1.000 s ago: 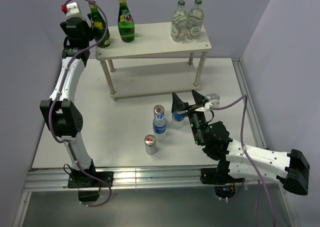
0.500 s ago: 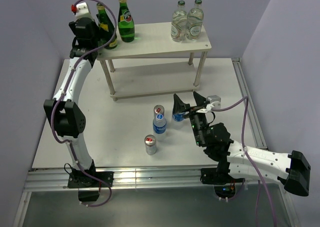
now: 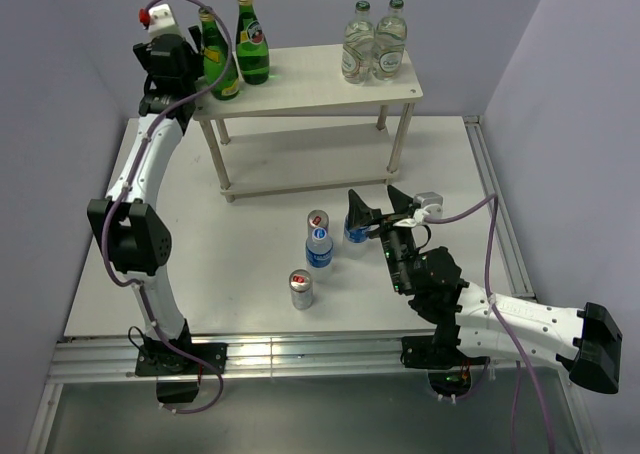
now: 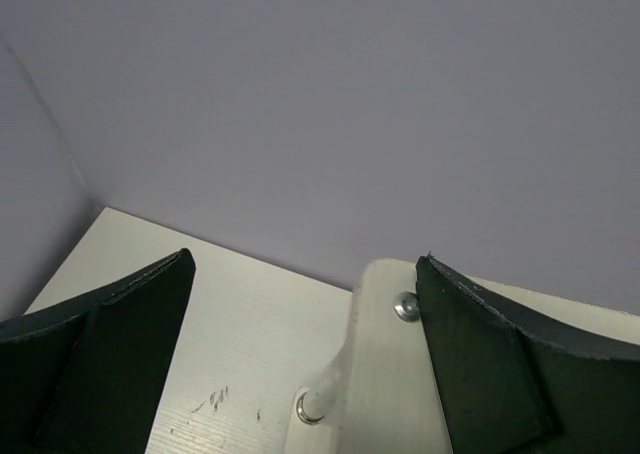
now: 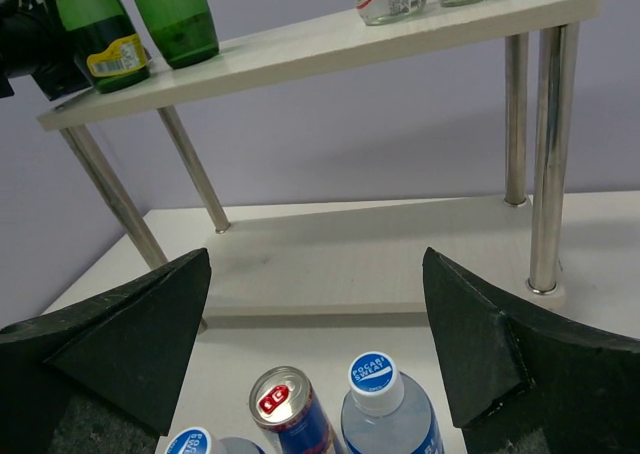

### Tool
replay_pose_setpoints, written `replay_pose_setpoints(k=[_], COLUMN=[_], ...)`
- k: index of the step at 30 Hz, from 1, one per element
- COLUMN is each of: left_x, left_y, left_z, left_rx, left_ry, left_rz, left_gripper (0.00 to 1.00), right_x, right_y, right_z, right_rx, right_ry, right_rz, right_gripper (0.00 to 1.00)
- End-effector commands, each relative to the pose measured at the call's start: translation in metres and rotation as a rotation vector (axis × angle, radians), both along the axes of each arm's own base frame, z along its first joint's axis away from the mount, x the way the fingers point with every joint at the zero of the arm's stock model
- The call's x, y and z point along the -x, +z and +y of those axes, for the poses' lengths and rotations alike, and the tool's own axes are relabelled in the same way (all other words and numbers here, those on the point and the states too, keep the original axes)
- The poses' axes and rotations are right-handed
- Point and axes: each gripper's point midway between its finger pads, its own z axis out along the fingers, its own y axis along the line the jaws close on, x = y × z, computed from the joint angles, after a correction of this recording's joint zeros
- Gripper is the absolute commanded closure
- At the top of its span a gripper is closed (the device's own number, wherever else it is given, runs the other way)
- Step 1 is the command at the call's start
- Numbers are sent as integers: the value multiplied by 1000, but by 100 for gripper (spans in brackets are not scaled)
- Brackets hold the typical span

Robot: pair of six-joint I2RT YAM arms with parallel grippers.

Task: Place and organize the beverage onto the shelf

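The nearest water bottle's cap is low between my open fingers, so my right gripper needs to tilt down next and lower around the bottle's upper body (image 3: pixel 356 230) (image 5: pixel 392 422) to close.
The white shelf (image 3: pixel 310 92) holds two green bottles (image 3: pixel 219 66) (image 3: pixel 251 46) upright at the left end of its top board; they also show in the right wrist view (image 5: pixel 95 29) (image 5: pixel 175 14). My left gripper (image 3: pixel 190 69) (image 4: pixel 303 259) is open and empty just left of the first green bottle, over the shelf's corner (image 4: pixel 395 374). Two cans (image 3: pixel 318 221) (image 3: pixel 301 289) and two water bottles (image 3: pixel 319 249) (image 3: pixel 355 232) stand on the table before the shelf. My right gripper (image 3: pixel 375 212) (image 5: pixel 316 254) is open above the right water bottle (image 5: pixel 378 389), beside a can (image 5: pixel 282 404).
Two clear glass bottles with green caps (image 3: pixel 358 46) (image 3: pixel 389 42) stand at the right end of the top board. The shelf's lower board (image 5: pixel 380 264) is bare. Thin metal legs (image 5: pixel 545 154) stand at the shelf's corners. Purple walls close in behind and to the right.
The left arm nudged the left green bottle rightwards a little on the top board, where it now stands upright. The right gripper barely moved.
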Motion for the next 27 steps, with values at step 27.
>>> replay_pose_setpoints(k=[27], left_x=[240], left_y=[17], left_z=[84], left_rx=[118], left_ry=[277], left_rz=[34], left_gripper=[1], right_x=[9], right_y=[-19], right_z=[-12], right_rx=[-15], right_ry=[-31], right_rz=[195], right_gripper=[5])
